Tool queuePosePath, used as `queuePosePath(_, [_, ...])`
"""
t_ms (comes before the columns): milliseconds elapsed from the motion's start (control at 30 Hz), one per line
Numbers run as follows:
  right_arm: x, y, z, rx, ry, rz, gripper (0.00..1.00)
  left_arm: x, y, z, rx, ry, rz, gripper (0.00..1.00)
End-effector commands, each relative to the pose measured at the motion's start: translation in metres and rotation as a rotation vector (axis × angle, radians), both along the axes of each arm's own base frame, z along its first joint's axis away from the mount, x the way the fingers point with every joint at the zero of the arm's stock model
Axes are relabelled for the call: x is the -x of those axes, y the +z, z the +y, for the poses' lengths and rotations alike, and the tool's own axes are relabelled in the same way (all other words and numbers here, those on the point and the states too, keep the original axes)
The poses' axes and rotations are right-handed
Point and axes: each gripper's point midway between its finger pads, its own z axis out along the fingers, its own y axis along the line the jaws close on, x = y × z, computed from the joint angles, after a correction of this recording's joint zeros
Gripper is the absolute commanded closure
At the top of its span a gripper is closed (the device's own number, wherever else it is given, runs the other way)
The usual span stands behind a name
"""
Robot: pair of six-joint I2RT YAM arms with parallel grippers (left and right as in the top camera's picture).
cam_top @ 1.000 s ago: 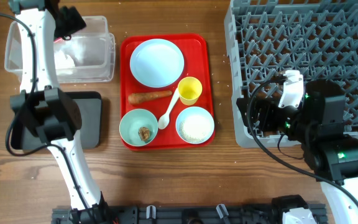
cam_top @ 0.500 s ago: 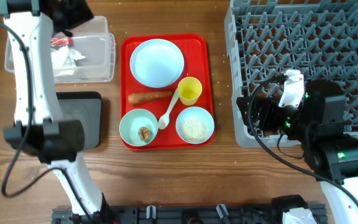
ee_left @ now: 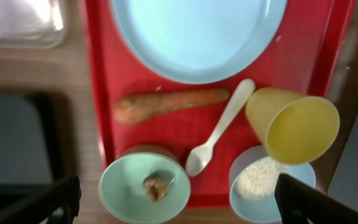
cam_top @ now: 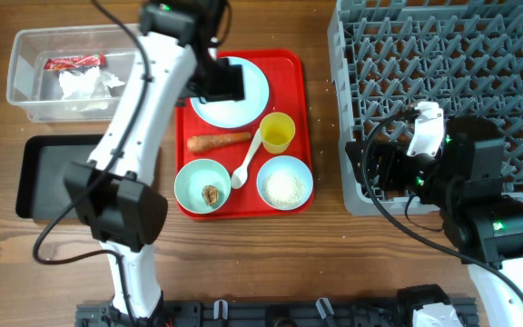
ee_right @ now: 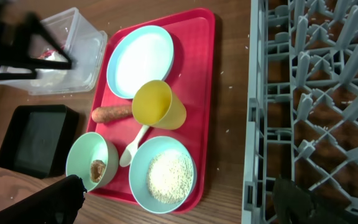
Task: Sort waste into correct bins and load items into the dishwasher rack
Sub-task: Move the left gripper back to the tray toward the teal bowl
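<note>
The pale green bowl's rim by the spoon (ee_left: 188,182) is below the left gripper and farther back, so next the left gripper should move back and go down there, clear of the scrap.
My left gripper (cam_top: 222,84) hovers open and empty over the pale blue plate (cam_top: 243,100) on the flat red tray; its fingers frame the left wrist view (ee_left: 176,190). Below the plate lie the carrot (cam_top: 218,142), yellow cup (cam_top: 278,132) and white spoon (cam_top: 245,163). One bowl (cam_top: 189,182) holds a brown scrap (cam_top: 212,193); the other bowl (cam_top: 285,166) holds rice (cam_top: 285,186). The red wrapper (cam_top: 74,62) and tissue (cam_top: 84,84) lie in the clear tub (cam_top: 25,95). My right gripper (cam_top: 366,171) is open and empty at the rack's (cam_top: 452,82) front left corner.
The black tray (cam_top: 57,173) sits in front of the clear tub, left of the red tray (cam_top: 291,64). My left arm stretches from the front edge across the black tray's right side. Bare wood lies between the red tray and the rack.
My left arm has swung right, from over the clear tub to above the plate. The wrapper and tissue now show uncovered in the tub. The right arm has not moved.
</note>
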Motion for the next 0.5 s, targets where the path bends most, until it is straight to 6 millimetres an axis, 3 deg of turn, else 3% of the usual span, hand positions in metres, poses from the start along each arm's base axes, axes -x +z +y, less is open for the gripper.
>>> queuePosePath(0, [-0.004,0.005,0.001,-0.003,-0.002,-0.006,0.00,-0.002,-0.031,-0.043,0.038,-0.131,-0.020,0.00])
queuePosePath(100, [-0.004,-0.001,0.001,-0.003,-0.005,0.024,0.00,-0.004,-0.054,-0.068,0.051,-0.180,-0.042,0.00])
queuePosePath(200, [-0.004,-0.004,0.001,-0.002,-0.006,0.036,0.00,0.001,-0.066,-0.076,0.042,-0.199,-0.019,0.01])
queuePosePath(300, [-0.005,-0.004,0.001,-0.015,-0.018,0.044,0.00,0.000,-0.066,-0.075,0.043,-0.198,-0.020,0.01])
queuePosePath(367, [-0.005,-0.005,0.001,-0.015,-0.018,0.045,0.00,0.000,-0.066,-0.066,0.030,-0.180,-0.008,0.01])
queuePosePath(467, [-0.004,-0.005,0.001,-0.013,-0.018,0.048,0.00,0.003,-0.062,-0.028,0.015,-0.011,0.058,0.00])
